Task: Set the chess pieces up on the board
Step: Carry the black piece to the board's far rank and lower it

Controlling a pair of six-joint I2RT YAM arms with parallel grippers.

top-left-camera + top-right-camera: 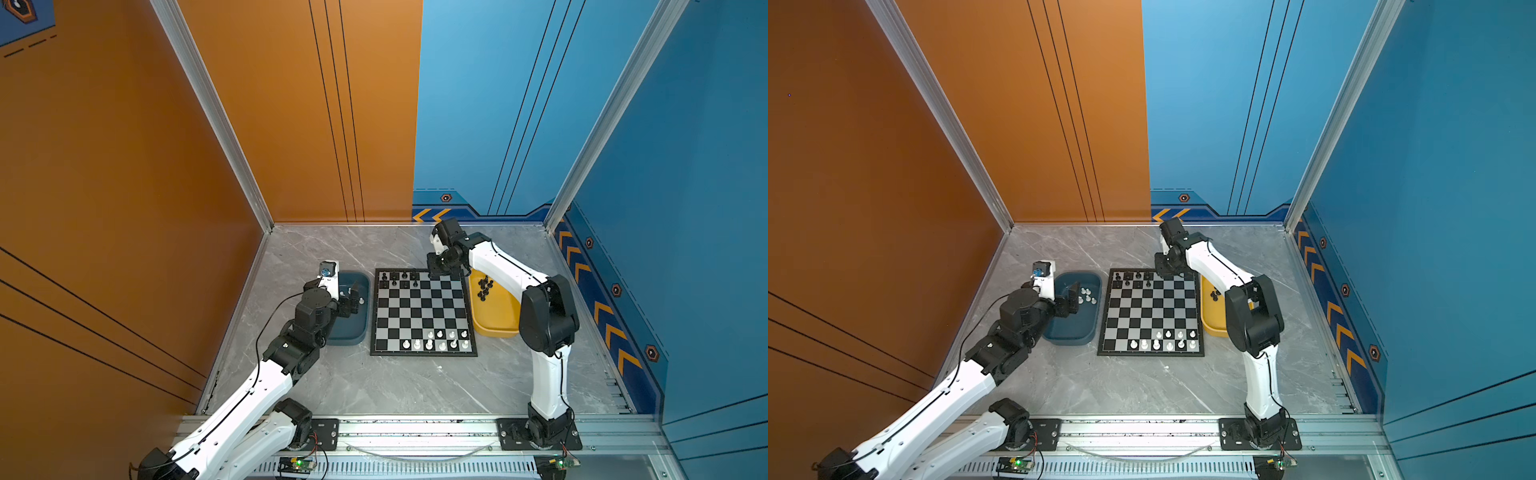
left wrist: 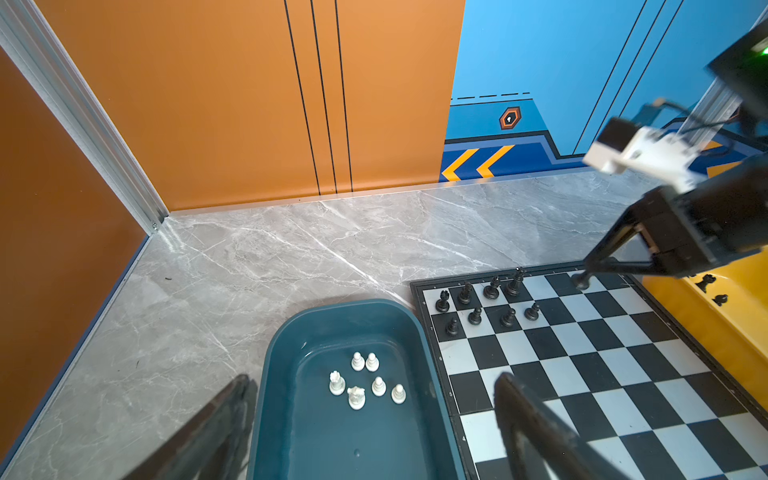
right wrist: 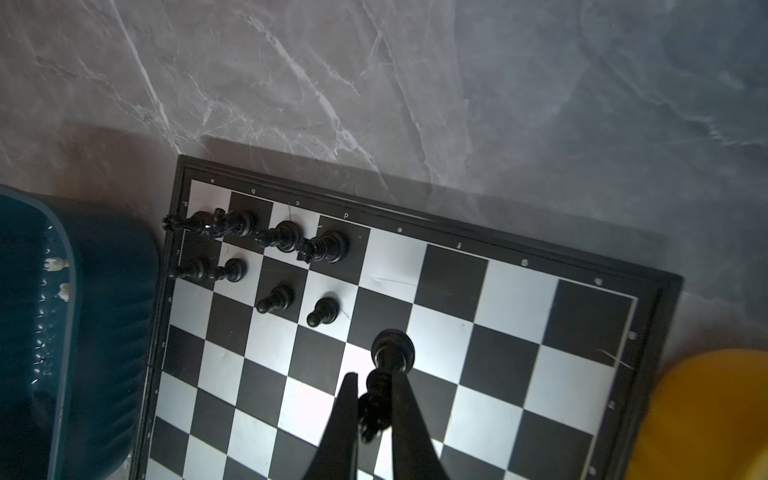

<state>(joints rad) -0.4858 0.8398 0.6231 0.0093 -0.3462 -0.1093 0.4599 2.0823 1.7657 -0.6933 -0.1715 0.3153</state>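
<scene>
The tall black piece should go down onto the empty white square (image 1: pixel 424 275) (image 3: pixel 393 262) below next, because that square continues the far row of the black pieces. My right gripper will move toward the black pieces, lower it there and let go.
The checkered board (image 1: pixel 419 311) lies mid-table. Several black chess pieces (image 1: pixel 399 279) stand in its far left two rows, and several white ones (image 1: pixel 440 340) in its near right rows. My right gripper (image 3: pixel 374 378) is shut on a tall black piece (image 3: pixel 392 351), held upright with its base down at the board's far rows, right of the standing black pieces (image 3: pixel 270 249). Whether its base touches the board I cannot tell. My left gripper (image 2: pixel 374 380) hangs open over several white pieces (image 2: pixel 365 380) standing in the dark teal tray (image 2: pixel 291 328), holding nothing.
The teal tray (image 1: pixel 357 328) lies against the board's left edge. A yellow tray (image 1: pixel 494 320) on the board's right side holds several black pieces (image 1: pixel 484 287). The right arm reaches over the yellow tray's far end. Walls close in the back and both sides.
</scene>
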